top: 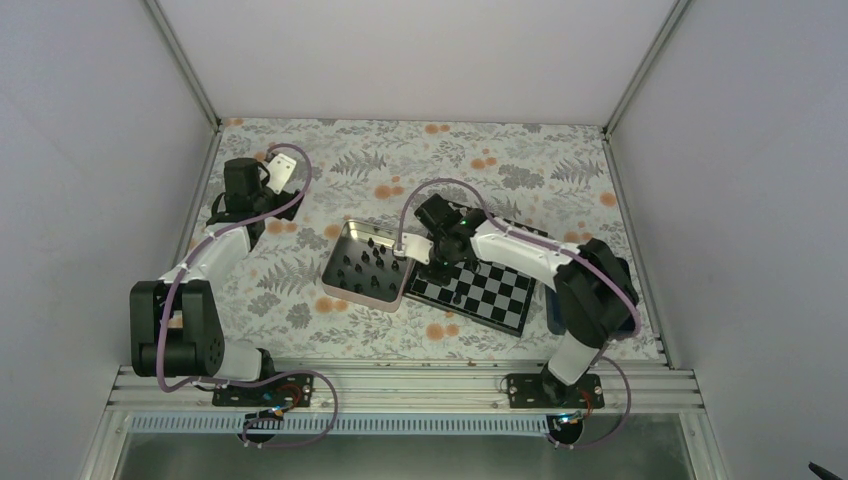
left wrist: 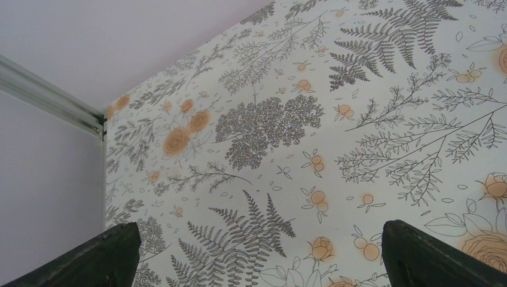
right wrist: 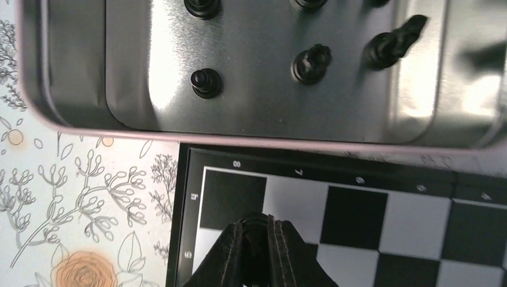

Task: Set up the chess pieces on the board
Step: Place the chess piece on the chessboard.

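Note:
My right gripper will move toward the tin and down over the dark corner square by the tin to release the piece, since that square is empty.
The board (top: 480, 295) lies right of centre, its corner (right wrist: 359, 209) filling the lower right wrist view. Over that corner my right gripper (right wrist: 257, 239) is shut on a black chess piece (right wrist: 256, 230), whose round top shows between the pads. In the top view the right gripper (top: 437, 258) hangs over the board's left end. Several more black chess pieces (top: 365, 265) stand in the silver tin (top: 345, 245), among them one (right wrist: 206, 82) near the tin's corner. At the back left, my left gripper (left wrist: 260, 257) is open over bare cloth, its fingertips (left wrist: 113, 251) wide apart.
The silver tin (right wrist: 269, 119) touches the board's left edge. A dark blue tray (top: 553, 310) peeks out under the right arm. Floral cloth (left wrist: 269, 131) covers the table. White walls with metal posts close in the back and both sides.

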Controlling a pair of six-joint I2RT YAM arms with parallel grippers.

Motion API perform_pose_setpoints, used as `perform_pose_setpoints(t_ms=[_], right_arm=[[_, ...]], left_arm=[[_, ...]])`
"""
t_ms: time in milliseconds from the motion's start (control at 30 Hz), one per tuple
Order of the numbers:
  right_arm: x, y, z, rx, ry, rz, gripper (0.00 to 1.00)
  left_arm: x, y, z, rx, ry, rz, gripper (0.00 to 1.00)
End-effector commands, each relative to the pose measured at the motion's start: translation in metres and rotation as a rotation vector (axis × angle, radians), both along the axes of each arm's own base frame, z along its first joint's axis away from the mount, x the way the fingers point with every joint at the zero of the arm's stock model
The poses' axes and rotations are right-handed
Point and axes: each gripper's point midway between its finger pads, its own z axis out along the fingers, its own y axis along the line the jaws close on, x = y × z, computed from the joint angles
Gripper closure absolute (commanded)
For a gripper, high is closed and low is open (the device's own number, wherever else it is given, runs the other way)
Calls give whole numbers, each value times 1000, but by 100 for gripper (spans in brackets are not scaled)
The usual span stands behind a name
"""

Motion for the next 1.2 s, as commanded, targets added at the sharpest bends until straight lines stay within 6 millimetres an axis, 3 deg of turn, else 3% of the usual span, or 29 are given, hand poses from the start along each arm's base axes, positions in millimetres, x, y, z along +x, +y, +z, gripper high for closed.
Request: perform_pose_setpoints(t_ms=[0, 433, 633, 1167], right_arm=[[1, 21, -7, 34, 13, 49, 96], [-4, 29, -27, 35, 55, 71, 95], [-10, 23, -35, 15, 73, 74, 96], [-17, 14, -35, -18, 83, 70, 96]], left_arm=[[2, 5, 11, 1, -43, 12, 0], [2, 6, 6, -5, -34, 11, 0], [0, 8, 3, -6, -29, 15, 0], [0, 9, 1, -12, -26, 15, 0]])
